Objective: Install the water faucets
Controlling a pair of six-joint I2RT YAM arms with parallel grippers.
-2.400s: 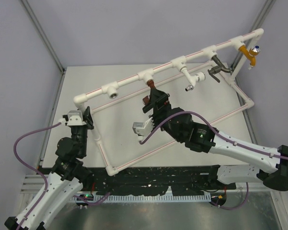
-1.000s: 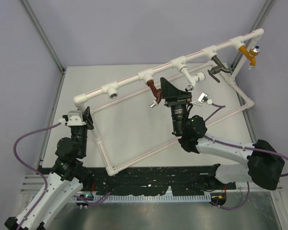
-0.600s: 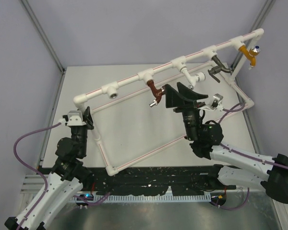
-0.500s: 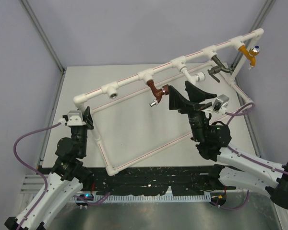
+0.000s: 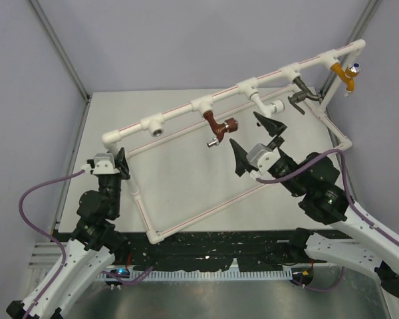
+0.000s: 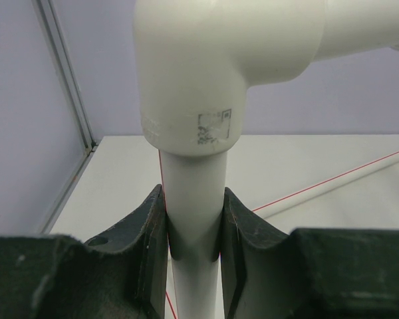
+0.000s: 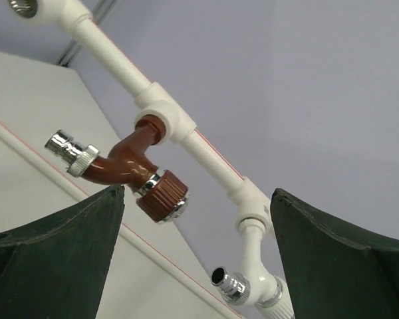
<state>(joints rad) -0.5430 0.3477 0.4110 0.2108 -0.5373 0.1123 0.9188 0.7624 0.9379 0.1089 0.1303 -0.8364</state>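
Observation:
The frame's near corner lies at the table's near edge. I should next push the upright white pipe (image 6: 193,199) in my left gripper outward and open to release it.
The reddish-brown faucet (image 5: 216,127) hangs from a white tee (image 5: 203,104) on the upper pipe, spout down and round knob to the right. It also shows in the right wrist view (image 7: 126,166). My right gripper (image 5: 243,127) is open and empty, just right of the faucet and not touching it; in the right wrist view (image 7: 197,191) its jaws stand wide apart. My left gripper (image 5: 120,163) is shut on the upright white pipe (image 6: 193,199) at the frame's left corner, under the elbow (image 6: 206,60).
The white pipe frame (image 5: 206,206) lies across the table. On the upper pipe are an open tee (image 5: 155,125), a white tap (image 5: 269,109), a dark bronze tap (image 5: 302,100) and an orange tap with a blue knob (image 5: 346,74).
My right gripper let go of the reddish-brown faucet, opened and drew back to the right. The faucet stays on its tee. The left arm has not moved.

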